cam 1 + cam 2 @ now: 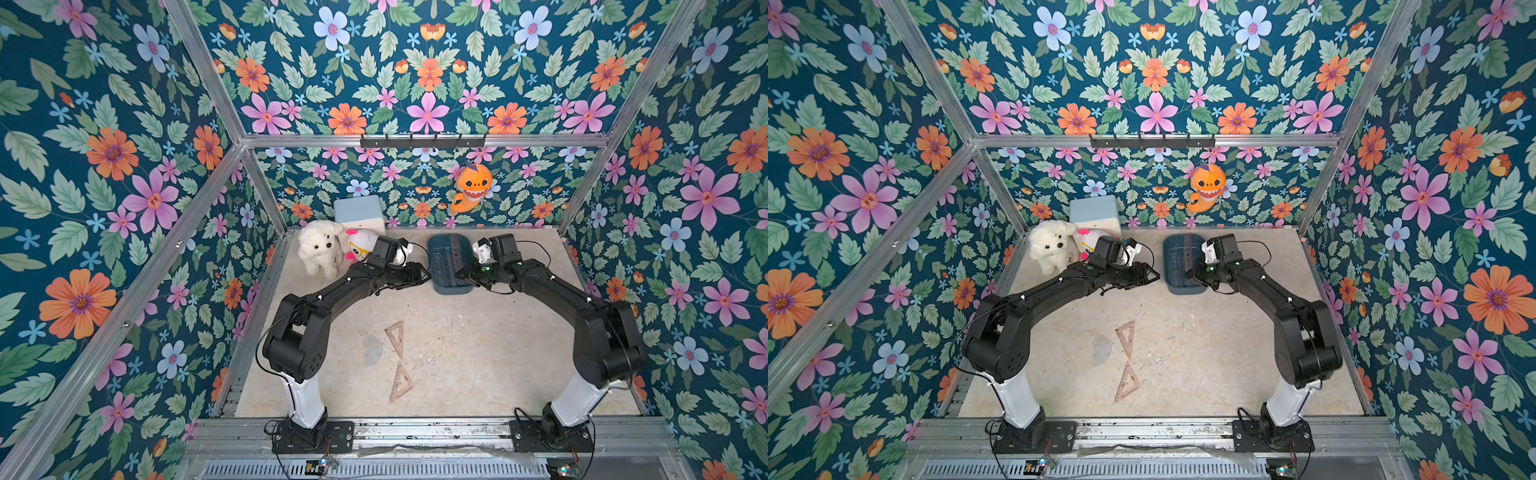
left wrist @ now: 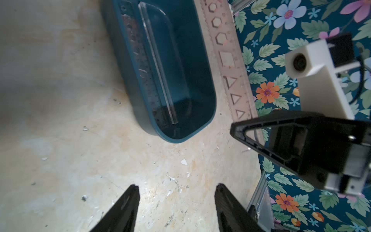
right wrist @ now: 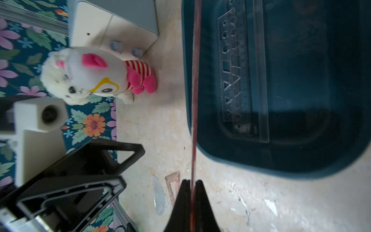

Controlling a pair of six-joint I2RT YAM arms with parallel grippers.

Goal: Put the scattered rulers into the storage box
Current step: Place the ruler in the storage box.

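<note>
I will move my right gripper outward next and down into the box over the darker ruler along one side (image 1: 442, 260) to release, since the stencil ruler's held end sticks out over the box's near rim.
My right gripper (image 3: 192, 181) is shut on the near end of a brownish-pink stencil ruler (image 2: 226, 60). The ruler stands on edge, lengthwise above the dark teal storage box (image 1: 451, 286). From the right wrist it shows only as a thin reddish line (image 3: 194, 100). Inside the box lie a clear straight ruler (image 2: 158, 66) and a darker ruler (image 2: 141, 66) along one wall. My left gripper (image 2: 176, 187) hangs open and empty over bare table beside the box. Two set squares (image 1: 401, 338) (image 1: 401, 394) and a clear protractor (image 1: 372, 350) lie mid-table.
A white plush dog (image 1: 318, 247) and a white-and-pink plush (image 1: 359, 245) stand at the back left, in front of a pale blue cube box (image 1: 359, 212). An orange plush (image 1: 471, 187) hangs on the back wall. Metal frame posts and floral walls close in the table.
</note>
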